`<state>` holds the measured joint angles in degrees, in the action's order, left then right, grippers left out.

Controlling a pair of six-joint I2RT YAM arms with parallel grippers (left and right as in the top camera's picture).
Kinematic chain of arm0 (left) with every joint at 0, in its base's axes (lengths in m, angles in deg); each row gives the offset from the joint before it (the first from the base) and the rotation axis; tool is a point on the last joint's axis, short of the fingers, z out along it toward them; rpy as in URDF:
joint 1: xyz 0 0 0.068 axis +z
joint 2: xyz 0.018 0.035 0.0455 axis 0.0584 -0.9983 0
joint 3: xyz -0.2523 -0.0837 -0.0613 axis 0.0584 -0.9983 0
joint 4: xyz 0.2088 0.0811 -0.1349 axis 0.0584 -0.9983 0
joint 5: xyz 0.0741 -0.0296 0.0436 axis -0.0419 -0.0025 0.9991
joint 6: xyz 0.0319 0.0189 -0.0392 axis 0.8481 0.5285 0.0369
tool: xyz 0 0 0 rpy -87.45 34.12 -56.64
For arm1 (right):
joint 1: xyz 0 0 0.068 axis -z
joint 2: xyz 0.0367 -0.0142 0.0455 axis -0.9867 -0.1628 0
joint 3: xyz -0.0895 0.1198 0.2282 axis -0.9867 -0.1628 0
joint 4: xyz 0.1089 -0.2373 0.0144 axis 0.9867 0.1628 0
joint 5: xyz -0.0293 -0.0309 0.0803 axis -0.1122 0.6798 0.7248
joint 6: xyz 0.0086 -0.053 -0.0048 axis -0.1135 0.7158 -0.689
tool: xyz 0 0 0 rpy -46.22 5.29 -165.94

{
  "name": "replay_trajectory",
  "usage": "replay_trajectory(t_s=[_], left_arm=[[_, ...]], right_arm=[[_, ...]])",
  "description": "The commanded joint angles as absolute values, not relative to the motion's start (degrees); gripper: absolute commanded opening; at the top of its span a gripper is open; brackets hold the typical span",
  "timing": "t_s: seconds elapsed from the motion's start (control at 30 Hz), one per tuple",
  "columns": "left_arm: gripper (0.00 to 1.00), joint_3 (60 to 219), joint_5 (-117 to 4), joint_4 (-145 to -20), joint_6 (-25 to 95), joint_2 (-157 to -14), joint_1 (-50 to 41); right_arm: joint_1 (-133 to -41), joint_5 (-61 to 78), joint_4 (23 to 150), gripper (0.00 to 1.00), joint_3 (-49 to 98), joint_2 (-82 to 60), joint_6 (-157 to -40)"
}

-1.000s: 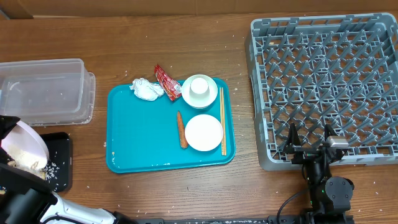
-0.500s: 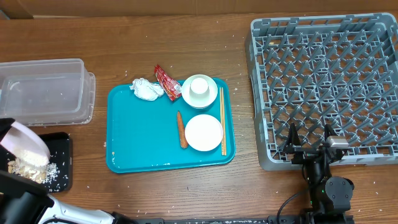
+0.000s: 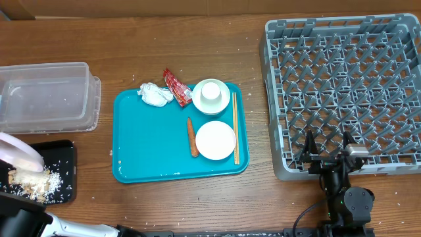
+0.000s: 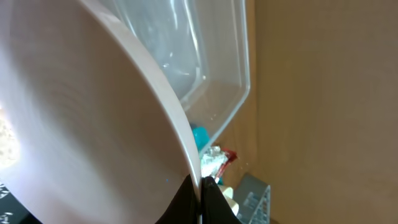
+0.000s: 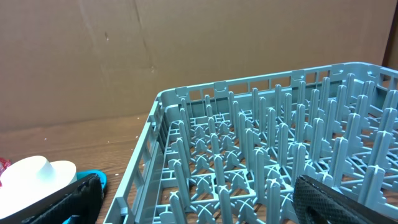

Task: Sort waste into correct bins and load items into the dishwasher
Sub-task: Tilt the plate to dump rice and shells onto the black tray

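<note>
My left gripper goes to the right in the overhead view next. It then levels the plate and releases it onto the teal tray (image 3: pixel 151 151) beside the carrot, where room is free.
My left gripper (image 4: pixel 200 198) is shut on the rim of a large white plate (image 4: pixel 87 124). In the overhead view the plate (image 3: pixel 18 153) is tilted steeply over the black tray (image 3: pixel 64 176) at the far left. Whitish-brown food scraps (image 3: pixel 33 182) lie on that tray. The clear tub (image 3: pixel 46 95) stands behind it. On the teal tray (image 3: pixel 151 151) are the tissue (image 3: pixel 153 94), red wrapper (image 3: pixel 176 86), carrot (image 3: pixel 193 137), a cup on a dish (image 3: pixel 211 94), a small bowl (image 3: pixel 215 140) and chopsticks (image 3: pixel 235 128). My right gripper (image 3: pixel 327 155) is open and empty at the front edge of the grey dish rack (image 3: pixel 342 85).
In the right wrist view the rack's pegs (image 5: pixel 261 162) fill the space between my open fingers (image 5: pixel 199 208), with a cardboard wall behind. White crumbs are scattered on the wooden table (image 3: pixel 197 39). The teal tray lies between the tub and the rack.
The plate in my left gripper has tipped further and moved left. The food scraps have slid off it onto the black tray. The right arm has not moved.
</note>
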<state>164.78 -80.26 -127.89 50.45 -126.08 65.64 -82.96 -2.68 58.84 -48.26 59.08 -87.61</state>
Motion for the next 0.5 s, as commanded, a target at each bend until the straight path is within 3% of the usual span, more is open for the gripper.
replay_trajectory(t_s=[0.0, 0.2, 0.47], left_arm=[[0.04, 163.54, -79.87, -128.2, 51.13, -126.56, 65.75], [0.04, 163.51, -87.91, -130.43, 53.27, -126.56, 65.97], [0.04, 163.51, -81.53, -129.79, 48.07, -126.56, 66.04]], right_arm=[[-82.85, -2.68, 58.66, 1.0, -48.85, 59.65, -87.41], [-82.85, -2.68, 58.66, 1.0, -48.85, 59.65, -87.41], [-82.85, -2.68, 58.64, 1.0, -48.85, 59.65, -87.41]])
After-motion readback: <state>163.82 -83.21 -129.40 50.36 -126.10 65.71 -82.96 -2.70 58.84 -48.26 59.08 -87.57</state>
